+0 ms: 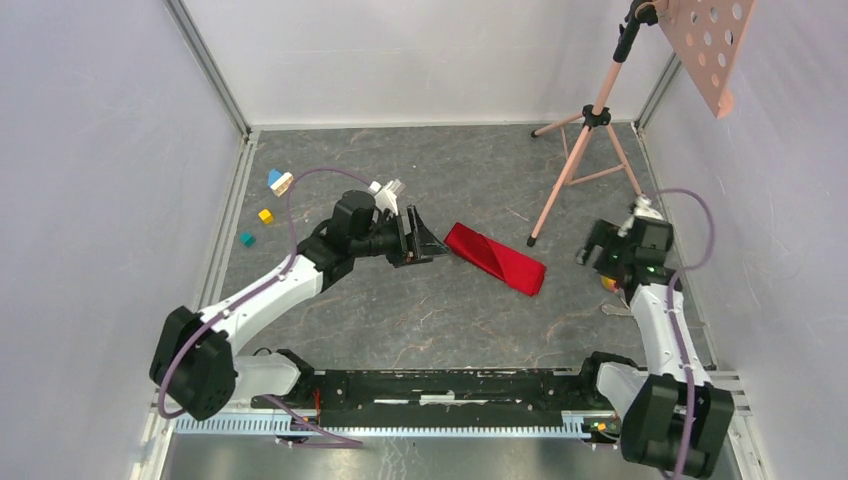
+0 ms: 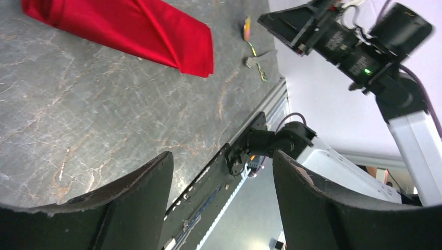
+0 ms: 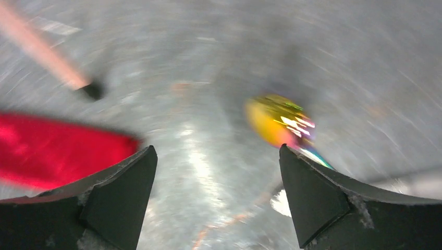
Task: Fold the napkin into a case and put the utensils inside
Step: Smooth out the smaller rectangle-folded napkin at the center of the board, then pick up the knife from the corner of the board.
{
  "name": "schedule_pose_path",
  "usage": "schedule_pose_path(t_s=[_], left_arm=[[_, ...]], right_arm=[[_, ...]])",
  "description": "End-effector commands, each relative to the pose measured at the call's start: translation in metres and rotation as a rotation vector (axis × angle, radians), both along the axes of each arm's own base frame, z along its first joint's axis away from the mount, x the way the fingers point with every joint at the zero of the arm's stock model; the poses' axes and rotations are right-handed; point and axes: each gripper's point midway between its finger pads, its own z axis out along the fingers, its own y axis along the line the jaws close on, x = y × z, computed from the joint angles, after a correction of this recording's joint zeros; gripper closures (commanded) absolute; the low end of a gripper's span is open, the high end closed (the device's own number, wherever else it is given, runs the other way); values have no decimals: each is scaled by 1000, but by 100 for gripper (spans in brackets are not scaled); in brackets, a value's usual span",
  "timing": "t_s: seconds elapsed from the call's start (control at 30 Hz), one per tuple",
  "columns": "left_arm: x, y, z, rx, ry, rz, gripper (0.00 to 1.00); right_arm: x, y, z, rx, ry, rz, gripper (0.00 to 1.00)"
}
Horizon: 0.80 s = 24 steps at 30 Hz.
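Observation:
The silver knife [image 1: 616, 310] lies below my right gripper, nearer my base; next the gripper lowers back onto it, turning so its fingers straddle the narrow metal.
The red napkin [image 1: 495, 258] lies folded into a long narrow case in the middle of the table, also seen in the left wrist view [image 2: 130, 26] and blurred in the right wrist view [image 3: 52, 153]. My left gripper [image 1: 425, 240] [image 2: 223, 156] hovers just left of its left end, open and holding nothing. My right gripper [image 1: 592, 255] [image 3: 217, 148] hangs to the right of the napkin, open and holding nothing. A shiny rainbow-coloured spoon [image 3: 276, 122] [image 2: 247, 27] lies on the table by the right gripper. Thin utensil handles [image 1: 615, 310] [image 2: 256, 61] lie near it.
A pink tripod stand [image 1: 590, 120] rises at the back right, one foot [image 3: 94, 91] close to the napkin's right end. Small toy blocks [image 1: 265, 215] lie at the far left. A perforated board [image 1: 705, 40] hangs at top right. Walls enclose the table.

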Motion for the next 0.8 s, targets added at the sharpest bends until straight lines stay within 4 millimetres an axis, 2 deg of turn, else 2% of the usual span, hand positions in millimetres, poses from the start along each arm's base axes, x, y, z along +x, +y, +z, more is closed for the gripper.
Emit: schedule_pose_path(t_s=[0.0,0.07,0.17,0.3,0.43,0.57,0.77], left_arm=[[-24,5,33,-5,-78,-112,23],[-29,7,40,-14,-85,-116,22],[-36,11,42,-26,-81,-110,22],[-41,17,43,-32,-84,-88,22],[-42,20,42,-33,-85,-68,21],[-40,19,46,-40,-87,-66,21],[-38,15,51,-37,-94,-87,21]], right_arm=[[-71,-76,-33,-53,221,-510,5],[-91,-97,-36,-60,244,-704,3],[-110,-123,-38,-78,271,-891,5],[-109,-141,-45,-53,265,-979,12],[-101,-149,-46,-42,260,-1012,16],[-107,-146,-58,-8,297,-1056,21],[-105,-149,-70,0,275,-1077,27]])
